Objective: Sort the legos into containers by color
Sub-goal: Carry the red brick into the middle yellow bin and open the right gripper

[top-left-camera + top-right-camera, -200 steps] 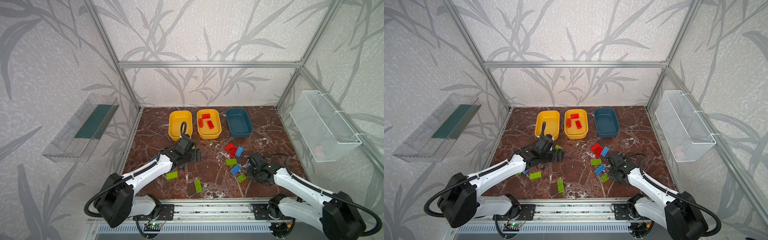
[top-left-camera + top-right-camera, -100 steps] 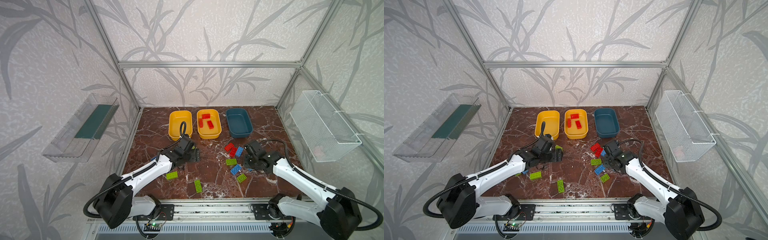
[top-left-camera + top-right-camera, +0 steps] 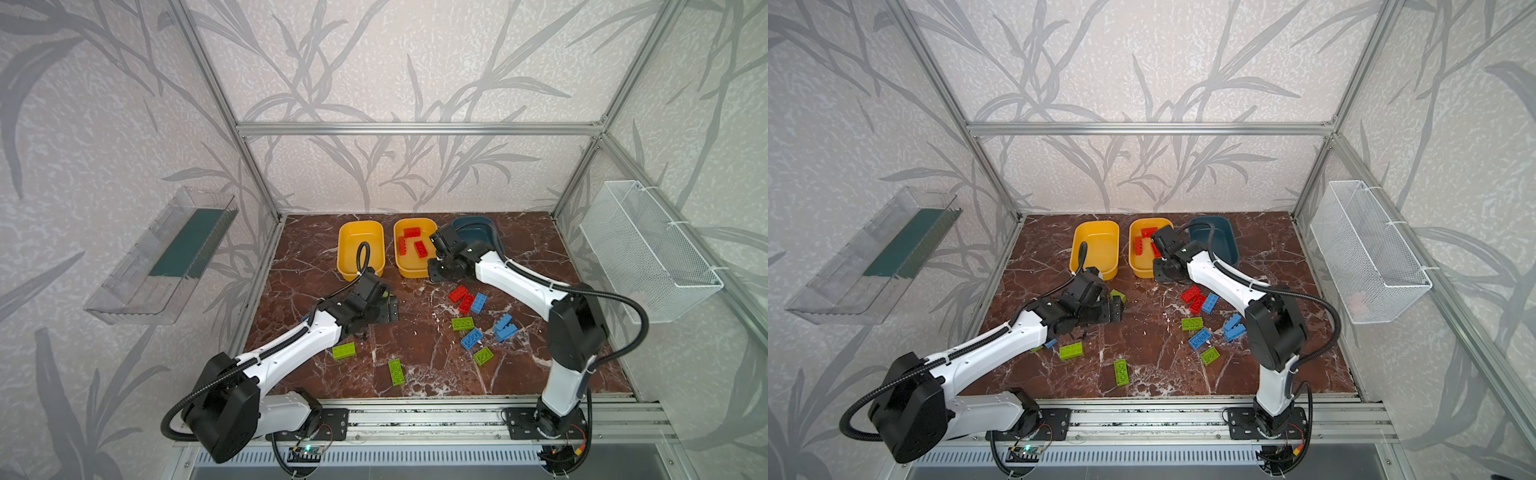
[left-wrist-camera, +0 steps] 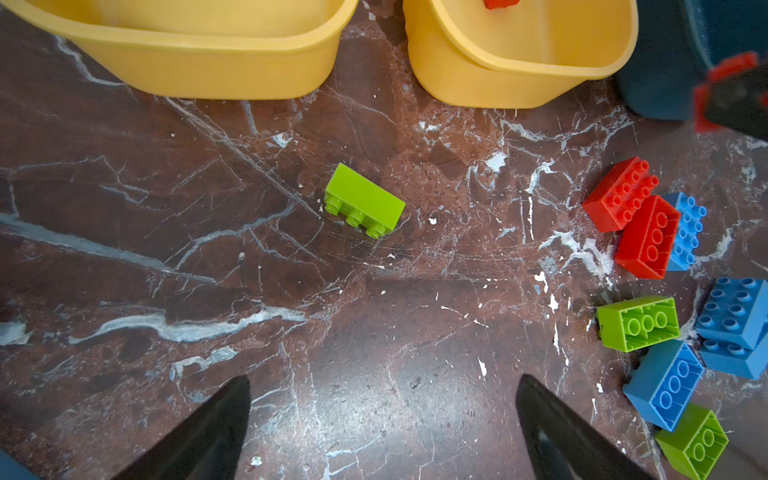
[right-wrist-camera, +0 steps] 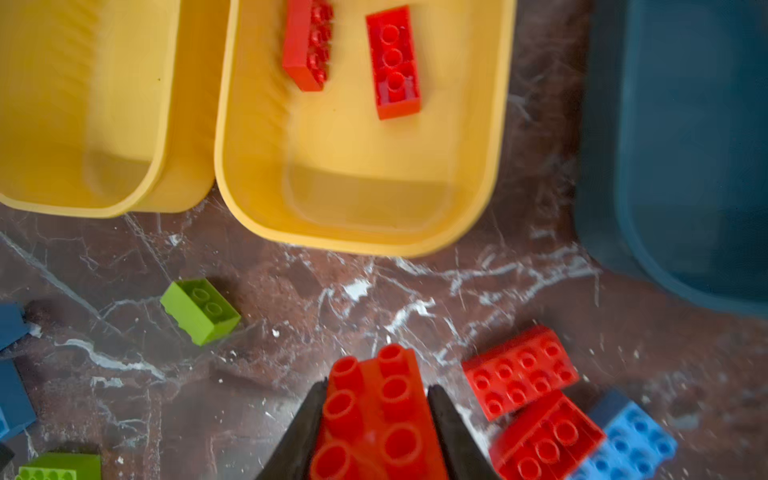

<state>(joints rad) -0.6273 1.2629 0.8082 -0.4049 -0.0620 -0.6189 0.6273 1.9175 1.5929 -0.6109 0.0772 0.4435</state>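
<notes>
Next, my right gripper moves outward past the middle yellow container's front rim, over its bottom, to release the red lego, since red legos lie there.
My right gripper (image 5: 376, 432) is shut on a red lego (image 5: 374, 411), just short of the middle yellow container (image 5: 357, 245), which holds red legos (image 5: 392, 62). In both top views that gripper (image 3: 436, 272) hovers at this container's front edge (image 3: 409, 272), and the held lego is hidden. My left gripper (image 4: 382, 415) stands open over bare floor, a short way from a green lego (image 4: 363, 201) lying on its side. The left yellow container (image 3: 341, 249) has nothing in it, and the teal container (image 3: 478, 228) is partly hidden by my right arm. Red, blue and green legos (image 3: 471, 337) lie loose at the right.
Two green legos (image 3: 396, 372) lie near the front, one (image 3: 344, 350) beside my left arm. A clear wall tray (image 3: 166, 257) hangs on the left wall, a white wire basket (image 3: 648, 253) on the right. A metal rail (image 3: 415, 415) runs along the front.
My right gripper has travelled from the loose pile at the front right up to the middle yellow container, with the red lego in it. The left gripper has stayed about as open as it was.
</notes>
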